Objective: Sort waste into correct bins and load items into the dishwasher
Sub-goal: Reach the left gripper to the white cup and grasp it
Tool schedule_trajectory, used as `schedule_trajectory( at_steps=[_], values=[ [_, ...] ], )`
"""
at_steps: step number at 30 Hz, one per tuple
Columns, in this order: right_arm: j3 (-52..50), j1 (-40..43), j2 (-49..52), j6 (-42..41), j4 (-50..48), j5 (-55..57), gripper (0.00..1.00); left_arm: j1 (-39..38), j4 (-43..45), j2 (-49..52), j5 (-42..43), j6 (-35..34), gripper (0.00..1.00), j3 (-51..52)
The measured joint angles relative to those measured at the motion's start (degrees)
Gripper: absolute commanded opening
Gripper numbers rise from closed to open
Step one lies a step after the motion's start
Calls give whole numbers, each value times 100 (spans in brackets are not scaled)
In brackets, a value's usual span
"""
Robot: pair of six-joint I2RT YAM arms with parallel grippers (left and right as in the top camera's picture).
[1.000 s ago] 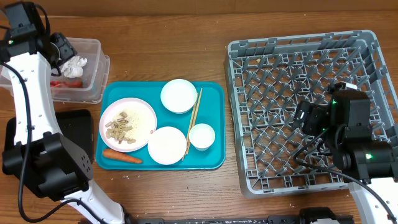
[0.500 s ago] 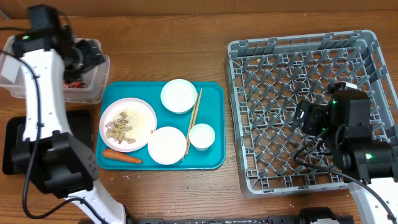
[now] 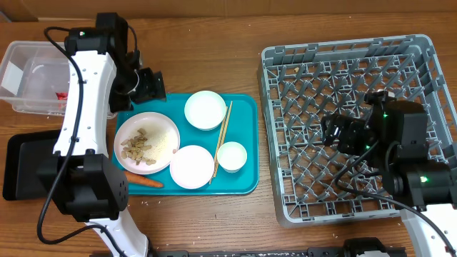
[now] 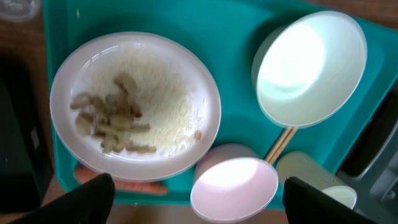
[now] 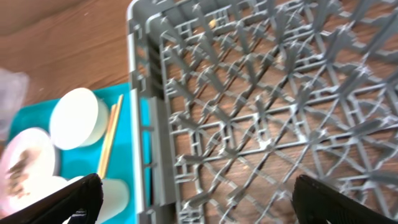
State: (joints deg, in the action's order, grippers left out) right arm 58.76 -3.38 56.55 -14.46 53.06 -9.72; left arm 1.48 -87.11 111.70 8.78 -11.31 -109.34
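Observation:
The left gripper crosses to its right in the overhead view and descends onto the cup's rim beside the chopsticks next, as the cup (image 3: 232,155) stands below it there.
A teal tray (image 3: 244,114) holds a white plate of food scraps (image 3: 146,141), two white bowls (image 3: 206,109) (image 3: 191,165), a small cup (image 3: 232,155), chopsticks (image 3: 222,137) and a carrot (image 3: 141,180). My left gripper (image 3: 146,86) hovers open and empty over the tray's upper left corner. The left wrist view shows the plate (image 4: 134,106), a bowl (image 4: 311,65) and the nearer bowl (image 4: 235,190) between my open fingers (image 4: 199,205). My right gripper (image 3: 335,134) is open and empty above the grey dish rack (image 3: 357,64), whose left wall shows in the right wrist view (image 5: 140,118).
A clear plastic bin (image 3: 36,75) with red and white waste stands at the far left. A black bin (image 3: 28,168) sits in front of it. The right wrist view also shows a bowl (image 5: 78,117), the chopsticks (image 5: 109,140) and the cup (image 5: 115,193).
My left arm has swung right from over the clear bin to the tray's upper left corner. My right gripper has shifted a little left over the rack.

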Motion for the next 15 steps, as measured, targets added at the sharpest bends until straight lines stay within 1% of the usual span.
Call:
schedule_trajectory(
  at_steps=[5, 11, 15],
  values=[
    [415, 0, 144, -31, 321, -214, 100, -332, -448, 0, -22, 249, 91, 0],
    [483, 0, 372, -37, 361, -212, 100, -1327, -610, 0, 87, 529, 92, 2],
    [483, 0, 459, -55, 511, 11, 100, -2031, -573, 0, 164, 586, 92, 76]
  ],
)
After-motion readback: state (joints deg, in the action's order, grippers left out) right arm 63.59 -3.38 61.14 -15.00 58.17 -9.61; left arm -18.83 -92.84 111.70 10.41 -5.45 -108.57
